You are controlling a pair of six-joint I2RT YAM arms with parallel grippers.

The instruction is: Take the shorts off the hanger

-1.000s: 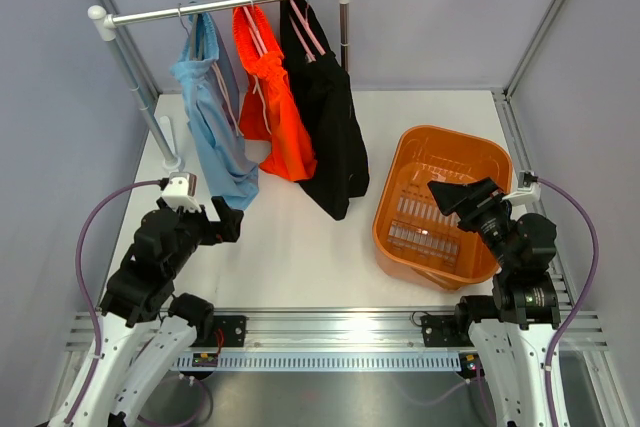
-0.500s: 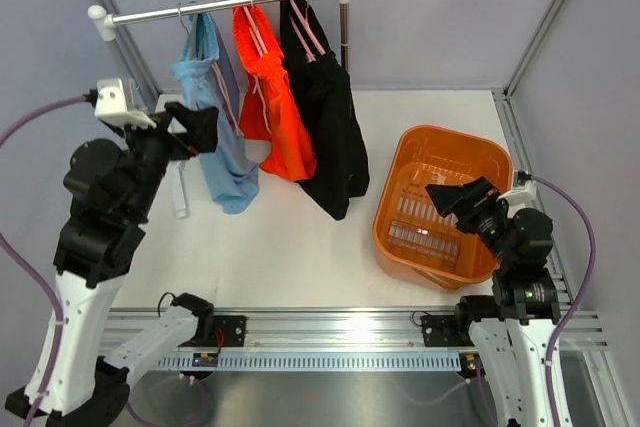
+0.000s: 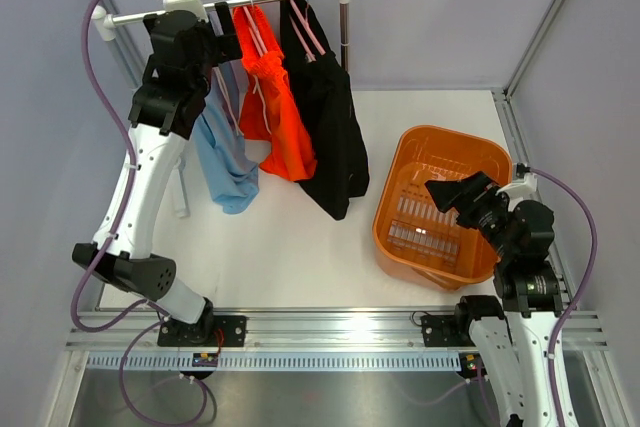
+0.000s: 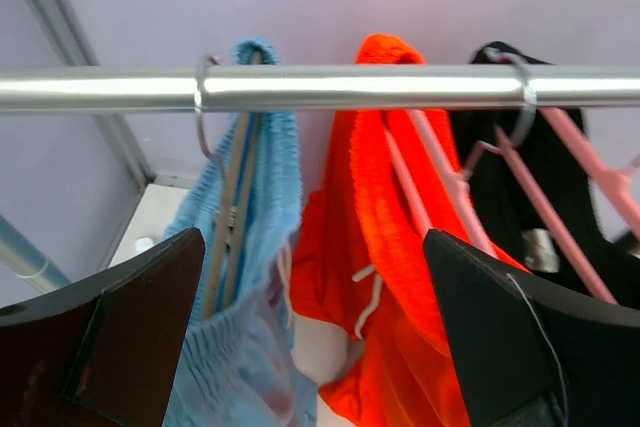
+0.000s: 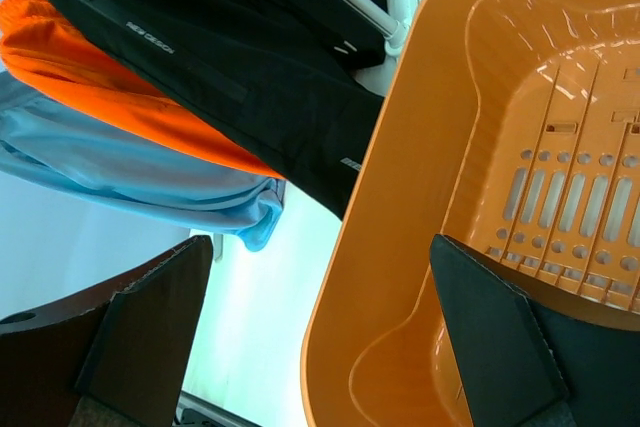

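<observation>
Next, my left gripper shifts left in the wrist view onto the neck of the blue shorts' hook below the bar, as it hangs nearer one finger.
Three pairs of shorts hang on hangers from a metal rail (image 3: pixel 260 0): light blue shorts (image 3: pixel 226 165) on the left, orange shorts (image 3: pixel 277 112) in the middle, black shorts (image 3: pixel 330 127) on the right. My left gripper (image 3: pixel 222 35) is raised to the rail, open and empty, just in front of the blue and orange waistbands. In the left wrist view the rail (image 4: pixel 350 87) runs above the blue shorts (image 4: pixel 262 197), orange shorts (image 4: pixel 395 157) and black shorts (image 4: pixel 515 202), with my left gripper (image 4: pixel 312 252) spread wide below. My right gripper (image 3: pixel 447 197) is open and empty over the basket.
An orange plastic basket (image 3: pixel 386 209) stands at the right; in the right wrist view its wall (image 5: pixel 400 207) shows beside the white table between my right gripper (image 5: pixel 320 257) fingers. The rail's posts stand at the back left and back middle. Pink hangers (image 4: pixel 445 182) carry the orange and black shorts.
My left arm has risen from low at the front left of the table up to the rail, its gripper open throughout. The right arm has barely moved.
</observation>
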